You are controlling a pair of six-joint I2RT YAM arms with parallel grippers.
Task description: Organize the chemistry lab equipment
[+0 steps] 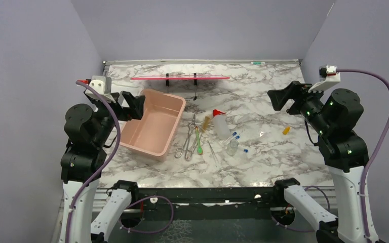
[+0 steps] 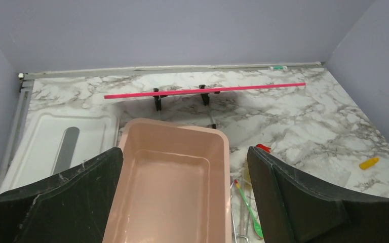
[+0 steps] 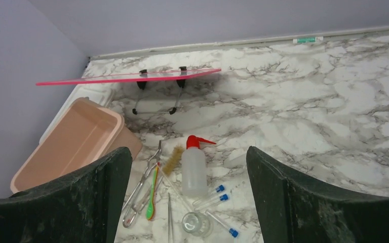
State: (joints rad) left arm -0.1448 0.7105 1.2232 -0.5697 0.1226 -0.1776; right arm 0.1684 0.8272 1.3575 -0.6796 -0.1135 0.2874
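The robot's right gripper will next go across and down onto the squeeze bottle's clear body, because that is below the gripper and to its left in the top view.
The lab items lie in a cluster mid-table: a clear squeeze bottle with red nozzle (image 1: pixel 220 124) (image 3: pixel 194 169), metal tongs (image 1: pixel 187 143) (image 3: pixel 139 190), a green-handled tool (image 1: pixel 198 142) (image 3: pixel 152 197), a small brush (image 1: pixel 205 122) (image 3: pixel 172 161), a thin metal rod (image 1: pixel 213 153), a glass vial (image 1: pixel 232 147) (image 3: pixel 196 223) and blue-capped tubes (image 1: pixel 235 136) (image 3: pixel 214 195). My left gripper (image 1: pixel 134 105) (image 2: pixel 185 202) is open and empty above the pink tub (image 1: pixel 153 121) (image 2: pixel 174 131). My right gripper (image 1: pixel 279 99) (image 3: pixel 188 202) is open and empty, raised to the right of the cluster.
A pink strip on black stands (image 1: pixel 180 78) is at the back. A small yellow piece (image 1: pixel 286 130) lies right of the cluster. A white lid (image 2: pixel 63 144) lies left of the tub. Grey walls enclose the table.
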